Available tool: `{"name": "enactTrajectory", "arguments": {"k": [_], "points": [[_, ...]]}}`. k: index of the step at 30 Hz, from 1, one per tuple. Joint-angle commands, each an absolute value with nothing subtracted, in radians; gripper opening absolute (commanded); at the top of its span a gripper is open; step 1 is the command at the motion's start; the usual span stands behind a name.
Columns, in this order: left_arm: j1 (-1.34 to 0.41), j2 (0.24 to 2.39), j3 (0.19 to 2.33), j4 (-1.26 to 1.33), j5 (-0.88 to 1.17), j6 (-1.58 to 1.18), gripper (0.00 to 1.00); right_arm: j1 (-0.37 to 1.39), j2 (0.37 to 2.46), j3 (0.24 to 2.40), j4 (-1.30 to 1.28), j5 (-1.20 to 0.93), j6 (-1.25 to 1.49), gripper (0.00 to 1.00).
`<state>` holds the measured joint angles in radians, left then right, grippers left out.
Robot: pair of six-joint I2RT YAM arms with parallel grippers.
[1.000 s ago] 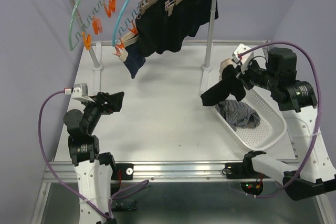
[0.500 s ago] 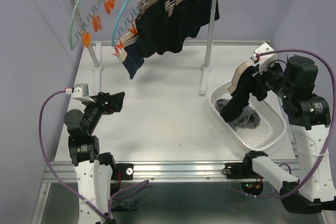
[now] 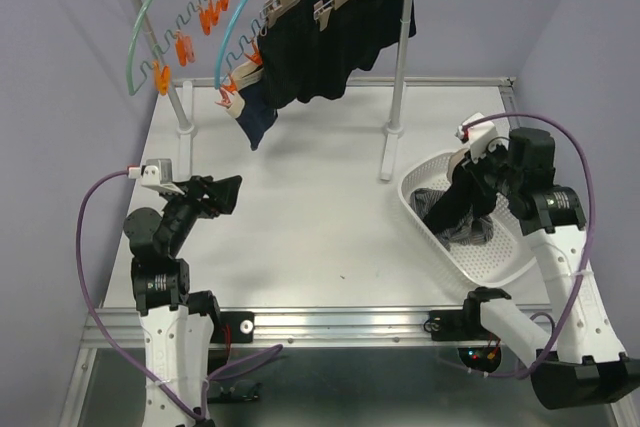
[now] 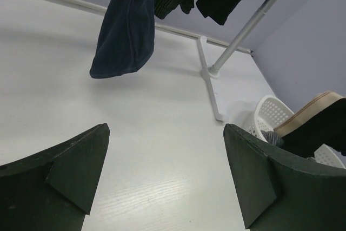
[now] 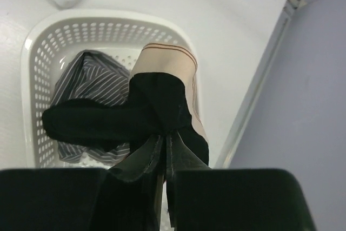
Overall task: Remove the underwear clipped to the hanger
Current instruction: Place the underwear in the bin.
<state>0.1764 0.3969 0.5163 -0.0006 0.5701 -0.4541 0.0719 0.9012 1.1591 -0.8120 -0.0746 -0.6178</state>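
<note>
The left gripper moves up and outward onto the near curve of the blue hanger (image 3: 227, 37) next, since the navy pair hangs clipped beneath that hanger.
My right gripper (image 3: 472, 179) is shut on a black pair of underwear with a beige waistband (image 3: 455, 207) and holds it low over the white basket (image 3: 505, 269). The wrist view shows the cloth (image 5: 146, 109) pinched between the fingers above a striped pair (image 5: 89, 82) lying in the basket (image 5: 32, 68). More black underwear (image 3: 320, 42) and a navy pair (image 3: 255, 117) hang clipped on hangers at the rack. My left gripper (image 3: 222, 193) is open and empty over the table, facing the navy pair (image 4: 121, 31).
Two curved hangers with orange clips (image 3: 205, 12) hang on the rack's left part. The rack's upright post (image 3: 400, 67) and foot (image 4: 211, 87) stand between the hangers and the basket. Purple walls close the back and sides.
My right gripper has carried the black underwear from beside the rack post rightward over the basket, then lowered it toward the striped pair. The left arm has barely moved.
</note>
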Motion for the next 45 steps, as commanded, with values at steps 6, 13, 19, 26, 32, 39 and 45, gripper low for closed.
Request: {"name": "enactTrajectory", "arguments": {"k": [6, 13, 19, 26, 32, 39, 45], "points": [[0.163, 0.439, 0.523, 0.029, 0.545, -0.451, 0.99, 0.066, 0.916, 0.868, -0.667, -0.207, -0.568, 0.16], [0.16, 0.463, 0.528, 0.021, 0.561, -0.44, 0.99, 0.066, 0.896, 0.723, -0.617, -0.18, -0.558, 0.6], [0.158, 0.449, 0.54, 0.032, 0.623, -0.423, 0.98, 0.066, 0.853, 0.765, -0.611, -0.103, -0.554, 0.97], [0.147, 0.46, 0.644, 0.005, 0.666, -0.414, 0.98, 0.064, 0.844, 0.867, -0.624, -0.15, -0.532, 1.0], [0.112, 0.52, 0.794, -0.029, 0.669, -0.396, 0.97, 0.066, 0.818, 0.853, -0.656, -0.599, -0.59, 1.0], [0.072, 0.658, 1.078, -0.095, 0.562, -0.347, 0.91, 0.066, 0.874, 0.766, -0.658, -0.923, -0.641, 1.0], [0.066, 0.912, 1.368, -0.13, 0.451, -0.342, 0.89, 0.066, 0.902, 0.769, -0.66, -0.925, -0.62, 1.0]]}}
